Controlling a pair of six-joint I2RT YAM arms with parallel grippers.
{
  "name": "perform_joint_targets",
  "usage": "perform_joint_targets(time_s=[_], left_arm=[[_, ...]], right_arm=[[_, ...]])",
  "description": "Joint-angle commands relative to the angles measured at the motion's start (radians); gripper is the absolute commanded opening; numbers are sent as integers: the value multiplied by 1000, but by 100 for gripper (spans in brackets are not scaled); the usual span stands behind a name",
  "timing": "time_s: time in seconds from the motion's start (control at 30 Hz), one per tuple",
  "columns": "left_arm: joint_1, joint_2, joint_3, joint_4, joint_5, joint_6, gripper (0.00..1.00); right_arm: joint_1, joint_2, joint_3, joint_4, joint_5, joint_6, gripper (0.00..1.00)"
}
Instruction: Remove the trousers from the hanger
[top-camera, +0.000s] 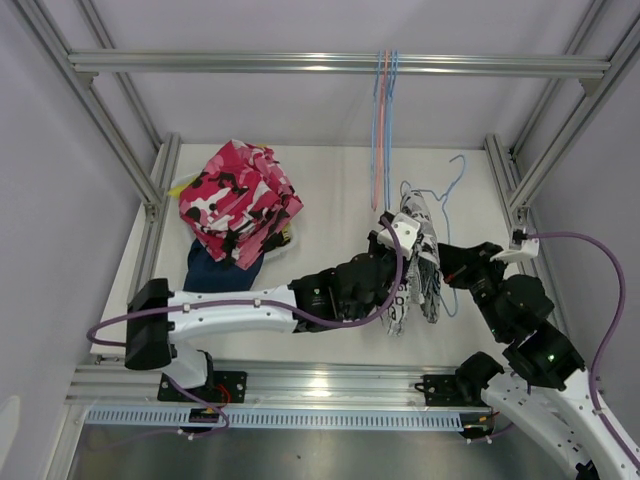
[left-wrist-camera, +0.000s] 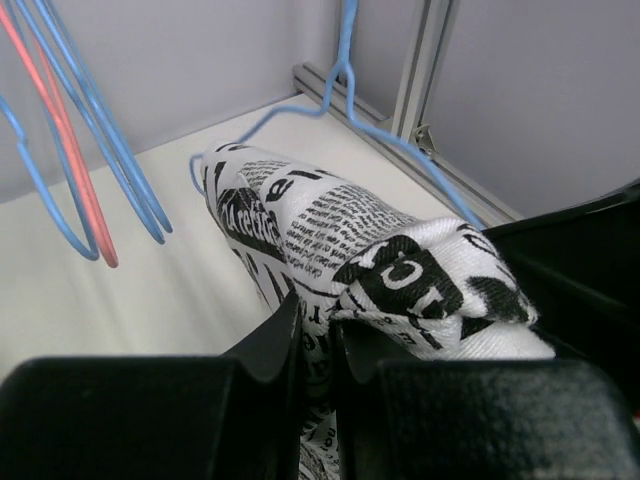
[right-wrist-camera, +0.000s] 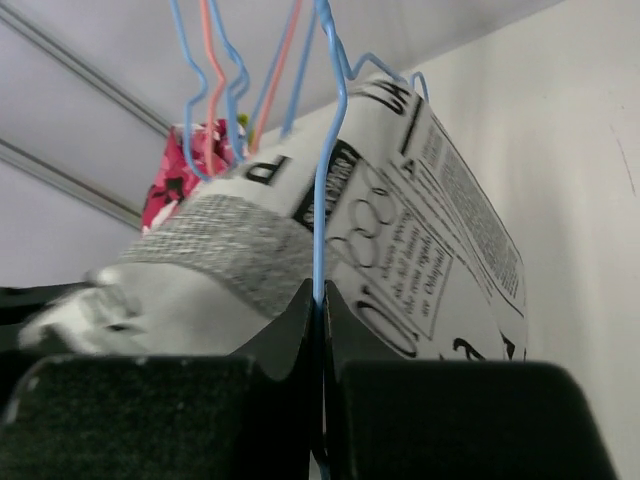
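My left gripper is to draw off the hanger, to the left in the top view, and release the cloth over the pink-red pile, since trousers already lie there.
White trousers with black newspaper lettering (top-camera: 422, 262) hang on a blue wire hanger (top-camera: 456, 178) right of the table's middle. My left gripper (top-camera: 398, 236) is shut on a fold of that cloth; in the left wrist view the fabric (left-wrist-camera: 400, 270) bunches over the left gripper (left-wrist-camera: 316, 318), with the hanger wire (left-wrist-camera: 352, 100) behind it. My right gripper (top-camera: 443, 268) comes in from the right and is shut on the hanger's thin blue wire (right-wrist-camera: 320, 200). In the right wrist view the wire runs straight down into the right gripper (right-wrist-camera: 320, 298), and the printed trousers (right-wrist-camera: 430, 240) fill the frame beyond.
A pile of pink-red patterned trousers (top-camera: 240, 200) lies at the back left of the table, over a navy pair (top-camera: 222, 270) and a yellow edge (top-camera: 184, 187). Bare blue and pink hangers (top-camera: 383, 120) dangle from the overhead rail (top-camera: 250, 63). Frame posts stand on both sides.
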Motion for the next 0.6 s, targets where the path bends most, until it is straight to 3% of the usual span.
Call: perform_joint_targets(time_s=[0.0,0.2,0.33,0.57], left_arm=[[-20,-106,66,83,-1,53,1],[-74,-218,70,42,-6,131,1],[-75,-355,87,-138,138,17,1],[-75,-640,12,-257,244,-53,0]], right_arm=[[5,-8,-37,57,59,12,0],[4,-40,-121,48,105,7,0],[4,-57,-166,43,109,12,0],[5,-60,-191,23,118,17,0]])
